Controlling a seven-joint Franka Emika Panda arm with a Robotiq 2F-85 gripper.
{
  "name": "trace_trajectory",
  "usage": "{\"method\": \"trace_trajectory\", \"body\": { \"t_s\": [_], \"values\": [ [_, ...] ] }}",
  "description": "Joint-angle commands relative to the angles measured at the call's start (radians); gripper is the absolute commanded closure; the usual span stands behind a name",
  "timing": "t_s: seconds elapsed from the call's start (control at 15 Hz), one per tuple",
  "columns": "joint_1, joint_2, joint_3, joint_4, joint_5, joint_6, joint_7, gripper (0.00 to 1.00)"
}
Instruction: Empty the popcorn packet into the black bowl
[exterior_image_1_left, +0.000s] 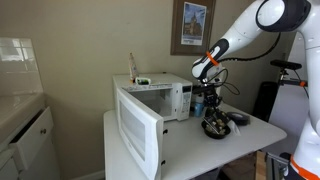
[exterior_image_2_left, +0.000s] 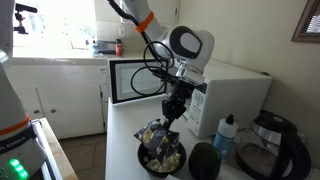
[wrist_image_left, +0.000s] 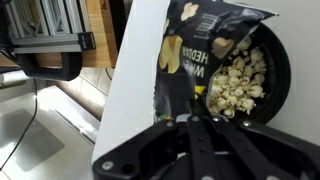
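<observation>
Popcorn is already in the black bowl, so next I should lift my gripper, carry the packet outward and let go of it on the tabletop beside the small bottle.
My gripper is shut on the bottom end of the popcorn packet, a limp dark bag with greenish-yellow patches. The packet hangs mouth down over the black bowl. In the wrist view the packet lies with its open mouth in the bowl, and popcorn sits inside the bowl. The fingers meet on the packet's end. In an exterior view the gripper is just above the bowl on the white table.
A white microwave with its door swung open stands behind the bowl. A flatter dark dish lies beside the bowl. A dark jug, a dark round object and a small bottle stand nearby. The table edge is close.
</observation>
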Motion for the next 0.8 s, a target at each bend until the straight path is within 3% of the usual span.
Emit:
{"method": "trace_trajectory", "body": {
  "t_s": [0.0, 0.2, 0.4, 0.73],
  "values": [
    [0.013, -0.147, 0.001, -0.162, -0.107, 0.104, 0.183, 1.00],
    [-0.009, -0.210, 0.019, -0.210, -0.154, 0.134, 0.245, 1.00],
    [-0.043, -0.234, 0.027, -0.196, -0.143, 0.139, 0.197, 1.00],
    [-0.118, -0.163, 0.010, -0.047, -0.045, 0.114, 0.093, 1.00]
  ]
}}
